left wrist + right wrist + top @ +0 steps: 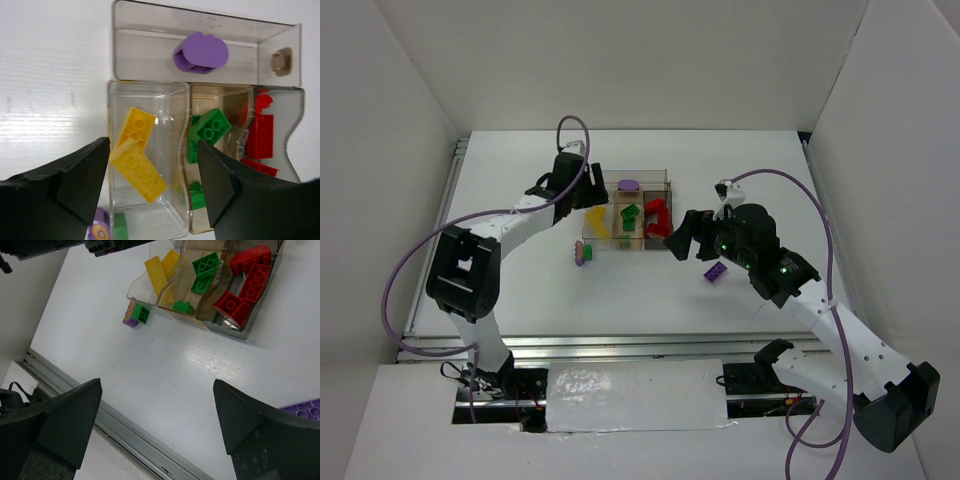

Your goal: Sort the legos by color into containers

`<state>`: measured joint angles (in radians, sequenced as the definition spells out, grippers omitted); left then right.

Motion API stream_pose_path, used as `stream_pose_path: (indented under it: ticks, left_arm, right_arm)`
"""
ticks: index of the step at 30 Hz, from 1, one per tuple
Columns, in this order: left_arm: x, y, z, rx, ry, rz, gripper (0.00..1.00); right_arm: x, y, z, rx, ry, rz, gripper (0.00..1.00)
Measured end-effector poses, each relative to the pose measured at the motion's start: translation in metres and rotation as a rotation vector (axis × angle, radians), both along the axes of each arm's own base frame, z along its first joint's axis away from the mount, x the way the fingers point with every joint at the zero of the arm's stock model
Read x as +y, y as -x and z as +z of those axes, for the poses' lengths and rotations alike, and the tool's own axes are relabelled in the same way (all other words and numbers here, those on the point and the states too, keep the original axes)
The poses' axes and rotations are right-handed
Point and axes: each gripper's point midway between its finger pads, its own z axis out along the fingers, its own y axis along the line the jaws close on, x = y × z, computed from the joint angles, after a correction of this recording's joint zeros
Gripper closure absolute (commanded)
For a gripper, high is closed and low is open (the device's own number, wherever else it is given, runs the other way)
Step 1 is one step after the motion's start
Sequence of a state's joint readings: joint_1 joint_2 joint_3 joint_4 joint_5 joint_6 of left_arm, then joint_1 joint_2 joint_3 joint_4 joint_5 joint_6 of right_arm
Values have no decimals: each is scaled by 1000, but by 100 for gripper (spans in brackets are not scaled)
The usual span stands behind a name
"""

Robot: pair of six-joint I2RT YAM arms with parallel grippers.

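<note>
The purple brick (716, 272) (306, 410), still unsorted, lies below my right gripper. The gripper shifts to its right in the top view next and lowers around the brick's long sides.
The containers (642, 212) stand at the table's middle. In the left wrist view the clear bin (172, 150) holds two yellow legos (137, 167), one of them tilted. The tan bin holds green legos (211, 125), the dark bin red legos (260, 136), and the wide rear bin a purple oval lego (201, 51). My left gripper (152, 185) is open and empty above the yellow bin, also seen in the top view (588, 200). My right gripper (157, 415) is open and empty over bare table, right of the bins in the top view (685, 238). A purple brick (716, 272) lies next to it.
A purple and green piece (584, 253) lies on the table just in front of the yellow bin, also seen in the right wrist view (136, 314). A metal rail (125, 432) runs along the table's near edge. White walls enclose the table.
</note>
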<state>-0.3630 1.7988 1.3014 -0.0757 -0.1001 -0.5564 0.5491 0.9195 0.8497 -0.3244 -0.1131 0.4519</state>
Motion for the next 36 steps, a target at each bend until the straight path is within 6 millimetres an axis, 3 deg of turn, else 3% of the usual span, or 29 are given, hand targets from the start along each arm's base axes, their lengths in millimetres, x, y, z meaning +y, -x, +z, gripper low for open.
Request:
stream_pose_path:
  ticks: [4,7,11,15,18,20,26,29,32,36]
  left_arm:
    - [26,18,5,-1,-51,89,16]
    - [47,49,20,-9,-67,163,16]
    - [58,97,42,-66,-21,176,17]
    - [52,145,23,-52,18,107,17]
    - [45,174,6,-13,27,40,16]
    - [42,191,6,-5,35,0,16]
    - [40,218,38,-60,67,-51,15]
    - [42,228,49,-70,72,-63,14]
    - [41,235,53,-72,68,-75,13]
    - [40,242,48,-49,55,-92,13]
  right_arm:
    - [0,-1,-1,4,2,-1,0]
    - [1,-2,-6,15,9,-1,0]
    - [-3,-8,-12,28,29,-41,0]
    - [-22,-20,-24,71,57,-181,0]
    - [-48,-36,-51,161,104,-347,0]
    - [-68,-46,-76,241,146,-452,0]
    - [-118,-56,-154,477,260,-667,0]
    - [-121,-52,-181,557,305,-679,1]
    - [-121,-46,-193,595,317,-683,4]
    - [-121,-36,-205,637,318,-685,17]
